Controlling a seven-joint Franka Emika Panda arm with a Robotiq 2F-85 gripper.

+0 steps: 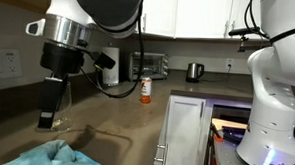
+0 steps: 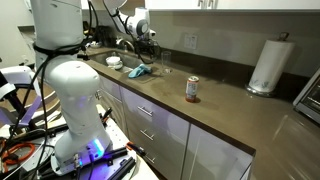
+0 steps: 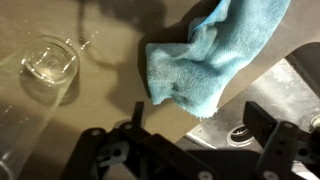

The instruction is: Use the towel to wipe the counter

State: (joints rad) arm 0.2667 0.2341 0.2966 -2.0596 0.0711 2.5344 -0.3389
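I should lower my gripper and shift it away from the glass onto the towel's bunched end [image 1: 55, 155] [image 3: 193, 76], because my open fingers still hover short of the towel.
The turquoise-blue towel [image 3: 210, 55] lies bunched on the grey-brown counter [image 3: 100, 100], with one edge close to the sink rim. In both exterior views the towel [image 1: 52, 155] [image 2: 138, 71] sits close to the counter's edge. My gripper [image 3: 200, 125] hovers above it, open, with nothing between the dark fingers [image 3: 266, 122]. In an exterior view the gripper [image 1: 49, 116] hangs a little above and behind the towel. In an exterior view the gripper [image 2: 140, 38] is over the towel by the sink.
A clear drinking glass [image 3: 50, 65] stands just beside the towel. The sink [image 3: 285, 100] with its drain borders the towel. Further along the counter are a can [image 2: 193, 89], a paper towel roll [image 2: 268, 65], a toaster oven and a kettle [image 1: 194, 72]. A white robot body [image 1: 277, 88] stands nearby.
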